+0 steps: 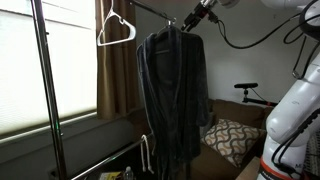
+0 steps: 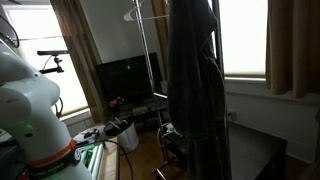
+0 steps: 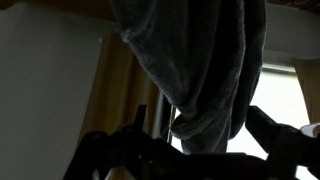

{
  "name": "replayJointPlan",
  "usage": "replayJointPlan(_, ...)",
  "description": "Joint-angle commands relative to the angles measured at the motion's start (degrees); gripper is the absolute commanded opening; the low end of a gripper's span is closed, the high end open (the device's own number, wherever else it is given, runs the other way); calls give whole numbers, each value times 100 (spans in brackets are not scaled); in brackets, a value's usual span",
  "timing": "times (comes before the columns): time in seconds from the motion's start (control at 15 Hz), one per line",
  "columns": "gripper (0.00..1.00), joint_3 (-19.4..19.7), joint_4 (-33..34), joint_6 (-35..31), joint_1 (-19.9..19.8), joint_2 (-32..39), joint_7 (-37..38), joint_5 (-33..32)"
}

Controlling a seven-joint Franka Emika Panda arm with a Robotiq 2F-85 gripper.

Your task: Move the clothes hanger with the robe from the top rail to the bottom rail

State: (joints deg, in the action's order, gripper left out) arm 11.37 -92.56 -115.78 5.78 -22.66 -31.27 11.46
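The hanger is hidden inside the robe's fabric, so I will next move my gripper toward the small dark hook, onto the fold at the robe's top (image 1: 176, 30) (image 3: 207, 128).
The charcoal-grey robe (image 1: 175, 90) hangs limp from the dark top rail (image 1: 150, 8) of the garment rack, and it also shows in an exterior view (image 2: 195, 90). Its clothes hanger is partly hidden inside the fabric; a small shiny metal hook (image 1: 172, 20) shows at the rail, and part of the hanger shows in the robe's open neck. My gripper (image 1: 190, 18) is at the top of the robe by the hook. In the wrist view the gripper (image 3: 185, 135) has its fingers wide apart, with a fold of the robe (image 3: 190, 60) between them. A pale low bar (image 1: 115, 158), likely the bottom rail, runs below the robe.
A bare pale hanger (image 1: 115, 30) hangs on the same rail beside the robe. The rack's vertical pole (image 1: 45, 90) stands in front of a window. A patterned cushion (image 1: 232, 138) lies behind the robe. A TV (image 2: 125, 75) and the robot base (image 2: 30, 110) stand nearby.
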Motion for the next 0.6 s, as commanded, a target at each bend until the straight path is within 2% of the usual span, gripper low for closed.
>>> replayJointPlan(0.0,100,134,495,307,15,433,-476,113)
replayJointPlan(0.33,99,181,1049,559,-65,958,-885,445)
replayJointPlan(0.4,94,187,1153,678,-92,1055,-940,557)
replayJointPlan(0.47,74,185,1248,839,-121,1144,-966,682)
replayJointPlan(0.53,70,159,1331,1032,-166,1221,-953,739)
